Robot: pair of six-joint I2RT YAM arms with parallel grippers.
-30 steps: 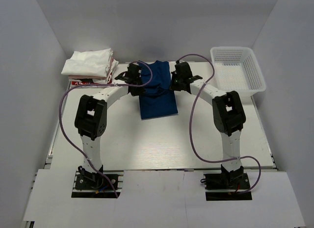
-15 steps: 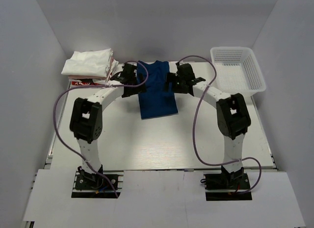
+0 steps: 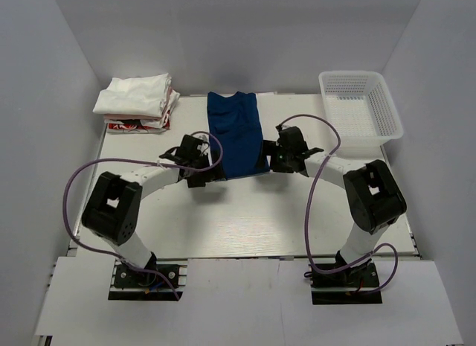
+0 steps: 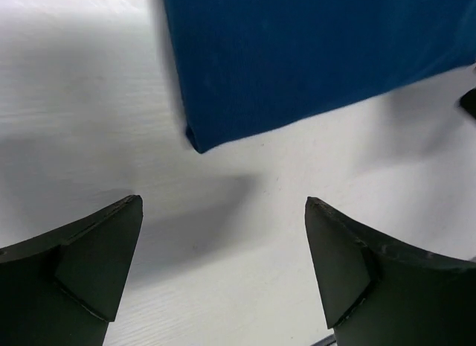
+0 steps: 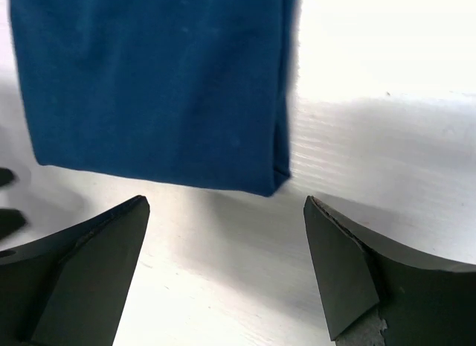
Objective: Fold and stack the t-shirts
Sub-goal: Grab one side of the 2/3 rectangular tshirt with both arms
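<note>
Next, my right gripper lowers its open fingers around the navy t-shirt's near corner on the basket's side point(image 3: 268, 171) point(image 5: 271, 184) and closes. That corner lies untouched below the gripper.
A navy blue t-shirt point(image 3: 236, 134) lies flat as a long folded strip running from the back of the table point(image 3: 245, 227) toward the middle. My left gripper point(image 3: 207, 175) is open just short of its near left corner. In the left wrist view that corner of the navy t-shirt point(image 4: 312, 56) lies ahead of the open left gripper point(image 4: 223, 201), untouched. My right gripper point(image 3: 277, 166) is open beside the near right corner. The right wrist view shows the navy t-shirt point(image 5: 156, 85) ahead of the empty right gripper point(image 5: 227, 201). Folded white t-shirts point(image 3: 137, 97) sit stacked on a red-printed one point(image 3: 126, 125) at the back left.
A white plastic mesh basket point(image 3: 361, 100) stands at the back right corner. White walls close in the table on the left, back and right. Purple cables loop from both arms above the table.
Both grippers opened and let go of the navy t-shirt about halfway along it, then drew back toward me to its near corners. The shirt now lies stretched out flat.
</note>
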